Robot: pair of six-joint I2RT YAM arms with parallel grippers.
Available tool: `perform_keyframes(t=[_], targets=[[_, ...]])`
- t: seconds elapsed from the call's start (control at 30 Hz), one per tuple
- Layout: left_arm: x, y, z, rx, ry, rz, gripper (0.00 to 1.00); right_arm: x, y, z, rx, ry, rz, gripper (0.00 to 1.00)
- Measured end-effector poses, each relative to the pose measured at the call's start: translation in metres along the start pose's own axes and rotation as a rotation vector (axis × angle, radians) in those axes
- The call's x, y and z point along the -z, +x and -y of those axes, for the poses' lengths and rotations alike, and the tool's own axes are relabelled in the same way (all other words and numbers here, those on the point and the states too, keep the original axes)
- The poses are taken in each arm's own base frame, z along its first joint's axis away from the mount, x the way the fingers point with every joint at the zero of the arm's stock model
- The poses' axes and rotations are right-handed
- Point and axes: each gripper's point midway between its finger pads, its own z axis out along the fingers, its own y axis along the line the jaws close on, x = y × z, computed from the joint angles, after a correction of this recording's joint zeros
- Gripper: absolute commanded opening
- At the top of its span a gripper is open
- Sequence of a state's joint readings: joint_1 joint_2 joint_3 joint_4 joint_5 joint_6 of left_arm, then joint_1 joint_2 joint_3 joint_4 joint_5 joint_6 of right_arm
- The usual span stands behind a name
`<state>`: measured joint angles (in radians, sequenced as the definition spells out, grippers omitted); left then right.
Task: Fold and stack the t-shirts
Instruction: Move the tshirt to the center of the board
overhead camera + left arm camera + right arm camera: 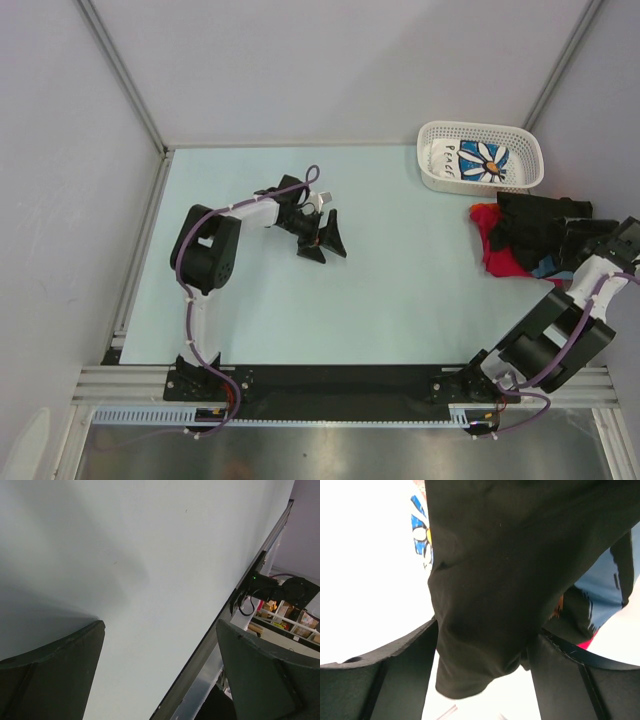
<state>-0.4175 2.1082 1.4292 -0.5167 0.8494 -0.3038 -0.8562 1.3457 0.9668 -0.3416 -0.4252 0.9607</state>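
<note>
The robot's right gripper will next move slightly outward, with its open fingers on both sides of the hanging fold of the black t-shirt, and close there because the cloth already fills the gap.
A crumpled pile lies at the table's right edge: a black t-shirt with light-blue print on top of a red t-shirt. A white daisy-print t-shirt lies in the basket. My right gripper reaches into the pile. In the right wrist view its jaws stand wide apart with a hanging fold of the black t-shirt filling the gap; daisy print and a red edge show behind. My left gripper is open and empty over the bare table, also in its wrist view.
A white lattice basket stands at the back right. The pale table mat is bordered by a metal rail at the near edge, and grey walls enclose the back and sides.
</note>
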Motion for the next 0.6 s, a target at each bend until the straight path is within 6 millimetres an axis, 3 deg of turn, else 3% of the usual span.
perform_keyframes(t=[0.13, 0.2, 0.23, 0.27, 0.3, 0.33, 0.5, 0.6], targets=[[0.0, 0.0, 0.0, 0.0, 0.001, 0.0, 1.0, -0.009, -0.002, 0.0, 0.009, 0.021, 0.038, 0.73], [0.0, 0.0, 0.0, -0.001, 0.001, 0.0, 1.0, -0.016, -0.002, -0.001, 0.02, 0.021, 0.045, 0.6], [0.0, 0.0, 0.0, -0.002, 0.001, 0.0, 0.99, -0.021, 0.0, -0.002, 0.028, 0.019, 0.044, 0.48], [0.0, 0.001, 0.0, -0.003, 0.001, -0.001, 1.0, -0.027, 0.002, -0.003, 0.034, 0.018, 0.038, 0.17], [0.0, 0.001, 0.0, -0.005, 0.001, -0.001, 1.0, -0.031, 0.004, -0.003, 0.04, 0.017, 0.033, 0.04], [0.0, 0.001, 0.0, -0.008, 0.001, -0.001, 1.0, -0.039, 0.007, -0.006, 0.047, 0.01, 0.025, 0.0], [0.001, 0.002, -0.001, -0.014, -0.003, -0.005, 1.0, -0.069, 0.022, -0.018, 0.09, 0.011, -0.01, 0.0], [0.002, 0.003, -0.002, -0.011, -0.009, -0.01, 1.0, -0.076, 0.029, -0.045, 0.175, -0.002, -0.009, 0.0]])
